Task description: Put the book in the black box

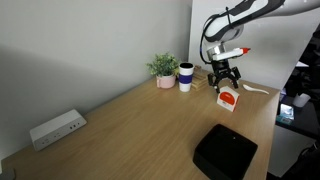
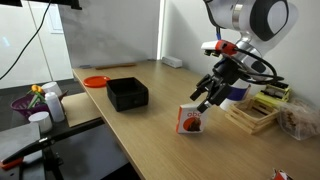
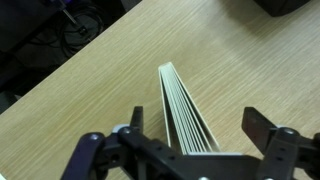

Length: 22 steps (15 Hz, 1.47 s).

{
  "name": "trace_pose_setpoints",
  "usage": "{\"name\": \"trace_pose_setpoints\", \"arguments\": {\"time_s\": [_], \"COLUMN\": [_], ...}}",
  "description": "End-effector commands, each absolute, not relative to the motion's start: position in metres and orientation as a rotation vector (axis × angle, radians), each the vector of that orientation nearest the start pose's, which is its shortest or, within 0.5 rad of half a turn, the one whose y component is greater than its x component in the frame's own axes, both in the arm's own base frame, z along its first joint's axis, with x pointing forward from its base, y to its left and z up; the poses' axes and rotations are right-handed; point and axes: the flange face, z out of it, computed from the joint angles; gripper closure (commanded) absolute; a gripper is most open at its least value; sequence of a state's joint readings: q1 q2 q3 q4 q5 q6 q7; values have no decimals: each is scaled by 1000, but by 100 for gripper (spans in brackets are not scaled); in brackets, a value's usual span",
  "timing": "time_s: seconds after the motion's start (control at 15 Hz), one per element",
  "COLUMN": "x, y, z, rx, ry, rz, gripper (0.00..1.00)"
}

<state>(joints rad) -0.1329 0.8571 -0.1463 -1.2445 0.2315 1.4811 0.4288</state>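
Note:
The book's top edge is just below my gripper, so I need to lower my gripper a little before closing on it.
The book (image 1: 228, 100) is small and white with a red-orange oval on its cover. It stands upright on the wooden table in both exterior views (image 2: 190, 120). In the wrist view I see its page edges (image 3: 185, 110) running between my fingers. My gripper (image 1: 223, 82) is open just above the book, its fingers spread to either side (image 2: 204, 98) (image 3: 198, 128), not touching it. The black box (image 1: 224, 151) lies flat on the table well away from the book; in an exterior view it sits further back (image 2: 128, 94), and a corner shows in the wrist view (image 3: 285, 6).
A white-and-blue mug (image 1: 186, 76) and a potted plant (image 1: 164, 68) stand behind the book. A white power strip (image 1: 56, 128) lies near the wall. An orange plate (image 2: 95, 81) sits past the box. A wooden rack (image 2: 255, 110) stands beside my arm.

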Motion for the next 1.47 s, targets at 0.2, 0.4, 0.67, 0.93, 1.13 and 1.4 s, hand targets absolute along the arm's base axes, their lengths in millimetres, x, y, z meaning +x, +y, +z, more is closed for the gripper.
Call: {"name": "trace_pose_setpoints", "arguments": {"time_s": [0.2,0.4,0.67,0.93,1.13,1.4], "x": [662,661,661,656,649,637], "y": [-143,-142,-141,-144,-149,-157], "z": [206,200,196,198,206,220], "rx": [-2709,-2709,-2713,-2717,-2721,-2721], "ry": [1060,1058,1049,1046,1053,1115], "rz": [957,970,970,954,934,908], "gripper": [34,57,84,100,96,96]}}
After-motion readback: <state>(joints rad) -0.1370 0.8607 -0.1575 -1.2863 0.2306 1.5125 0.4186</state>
